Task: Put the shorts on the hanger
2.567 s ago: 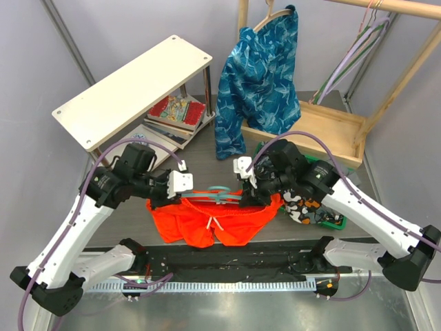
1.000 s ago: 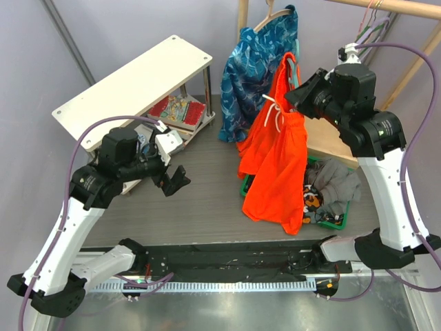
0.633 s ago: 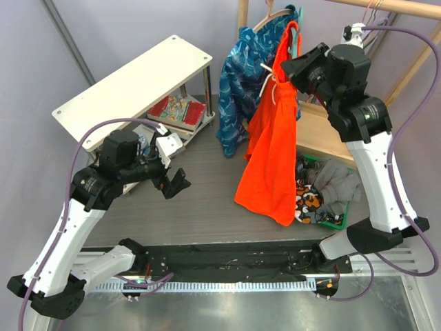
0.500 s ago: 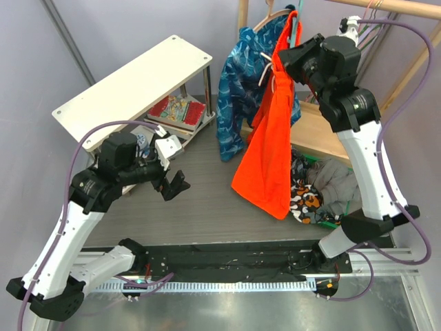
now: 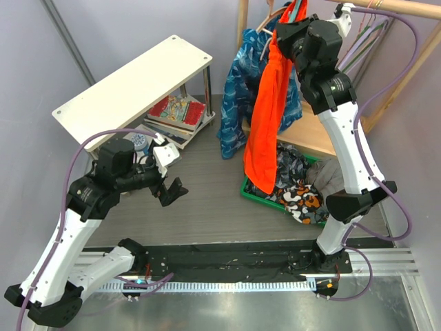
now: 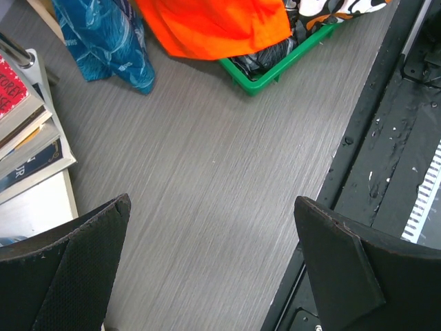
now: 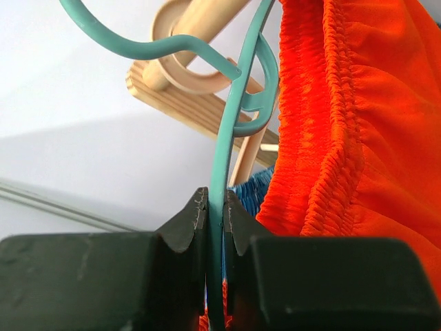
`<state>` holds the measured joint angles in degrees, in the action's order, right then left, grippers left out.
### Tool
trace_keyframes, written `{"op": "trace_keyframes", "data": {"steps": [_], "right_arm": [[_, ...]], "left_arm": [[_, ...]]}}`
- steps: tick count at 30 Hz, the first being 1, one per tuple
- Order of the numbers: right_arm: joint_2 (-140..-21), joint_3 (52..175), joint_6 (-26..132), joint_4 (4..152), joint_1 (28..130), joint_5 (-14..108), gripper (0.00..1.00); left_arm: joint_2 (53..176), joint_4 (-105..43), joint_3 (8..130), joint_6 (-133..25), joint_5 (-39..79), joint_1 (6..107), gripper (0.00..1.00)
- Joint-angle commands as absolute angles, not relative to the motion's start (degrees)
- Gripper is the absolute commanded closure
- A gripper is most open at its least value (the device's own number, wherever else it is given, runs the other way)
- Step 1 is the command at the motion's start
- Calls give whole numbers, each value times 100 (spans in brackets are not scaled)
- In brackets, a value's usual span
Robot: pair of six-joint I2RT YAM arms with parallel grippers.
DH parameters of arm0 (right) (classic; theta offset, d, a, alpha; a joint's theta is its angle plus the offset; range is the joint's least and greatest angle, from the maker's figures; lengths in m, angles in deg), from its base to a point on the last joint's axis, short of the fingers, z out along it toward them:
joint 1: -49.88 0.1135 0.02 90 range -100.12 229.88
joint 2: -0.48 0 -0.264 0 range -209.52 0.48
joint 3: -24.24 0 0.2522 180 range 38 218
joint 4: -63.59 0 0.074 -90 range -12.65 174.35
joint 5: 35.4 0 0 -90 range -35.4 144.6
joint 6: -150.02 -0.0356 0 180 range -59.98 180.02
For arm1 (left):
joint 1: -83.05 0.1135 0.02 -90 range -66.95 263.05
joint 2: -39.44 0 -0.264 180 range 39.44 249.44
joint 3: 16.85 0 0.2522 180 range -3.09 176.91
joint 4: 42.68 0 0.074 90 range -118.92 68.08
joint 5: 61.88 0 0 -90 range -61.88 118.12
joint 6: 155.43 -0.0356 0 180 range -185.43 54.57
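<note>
I should next move the hanger in my right gripper outward, hook it over the wooden rod [image 7: 193, 27] and release the thin bar, as the shorts already hang from it.
The orange-red shorts [image 5: 265, 117] hang full length from the teal hanger [image 5: 298, 10], high at the back by the wooden rail [image 5: 386, 5]. My right gripper [image 5: 289, 31] is up there, shut on the hanger's thin arm [image 7: 224, 158], with the gathered waistband [image 7: 344, 117] just to its right. The hanger's hook [image 7: 158, 47] curves close to the end of a wooden rod [image 7: 193, 27]; I cannot tell whether it rests on it. The left gripper [image 5: 172, 189] hovers low over the table, wide open [image 6: 210, 207] and holding nothing. The shorts' hem [image 6: 213, 24] shows at the top of the left wrist view.
A green tray [image 5: 251, 189] of dark patterned clothes lies under the shorts. A blue leaf-patterned garment [image 5: 238, 103] hangs behind them. At the left are a white shelf [image 5: 131, 86] and stacked books [image 5: 176, 114]. Lilac hangers [image 5: 362, 41] and a wooden rack base [image 5: 331, 131] stand at the back right.
The right arm has lifted the hanger and shorts off the table, then carried them up and back toward the rail. The left gripper let go, opened and drew back to the left.
</note>
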<state>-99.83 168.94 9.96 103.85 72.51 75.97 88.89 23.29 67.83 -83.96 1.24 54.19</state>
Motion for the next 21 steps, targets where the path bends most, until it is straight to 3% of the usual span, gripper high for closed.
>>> {"op": "trace_keyframes", "data": {"steps": [1, 21], "right_arm": [[-9954, 17221, 1010, 9194, 7221, 8185, 99], [-10648, 16984, 993, 8588, 6895, 7781, 99]], "left_arm": [[8848, 2118, 6766, -8407, 34, 5440, 0], [8865, 2013, 6758, -7923, -80, 5440, 0]]}}
